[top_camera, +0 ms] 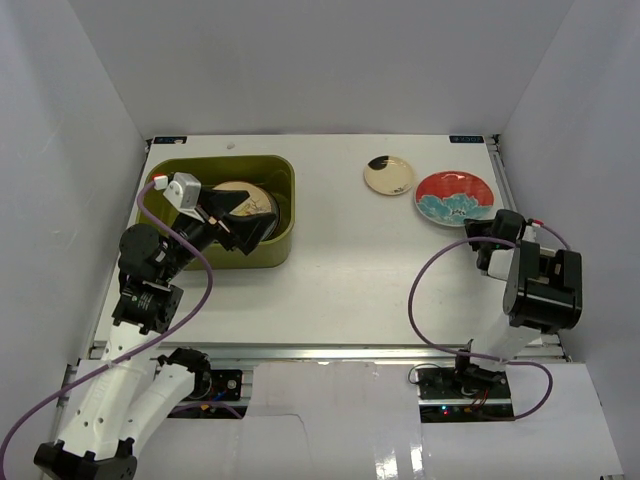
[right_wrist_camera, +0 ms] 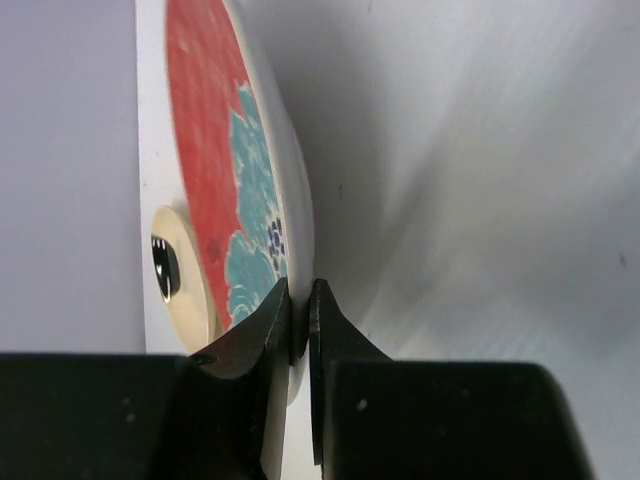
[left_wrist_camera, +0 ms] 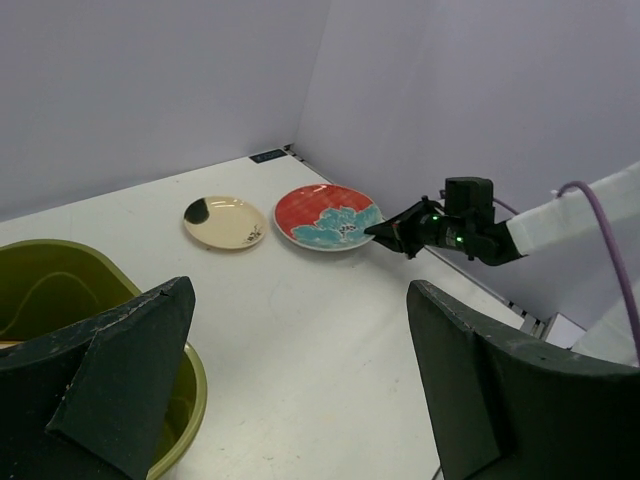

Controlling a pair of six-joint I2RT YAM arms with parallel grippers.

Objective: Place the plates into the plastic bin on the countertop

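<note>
The red-teal plate [top_camera: 455, 197] goes up and to the left in the top view with my right gripper next. It is then released onto the cream bird plate, where plates already lie stacked.
The olive-green plastic bin [top_camera: 170, 176] stands at the back left of the white countertop [top_camera: 350, 280]. Plates lie stacked in it, with a cream bird plate [top_camera: 250, 200] on top. My left gripper [top_camera: 243, 230] hangs open and empty over the bin's right part; in the left wrist view its gripper [left_wrist_camera: 300, 360] frames bare counter beside the bin rim [left_wrist_camera: 192, 392]. The small cream plate [top_camera: 389, 176] and the red-teal plate [top_camera: 455, 197] lie at the back right. My right gripper [top_camera: 474, 229] is shut on the red-teal plate's near rim [right_wrist_camera: 235, 170]. The other plates are hidden.
White walls enclose the counter on three sides; the right wall is close beside the red-teal plate. The small cream plate [right_wrist_camera: 188, 290] nearly touches the red-teal plate. A purple cable loops from each arm over the counter's front edge [top_camera: 430, 290].
</note>
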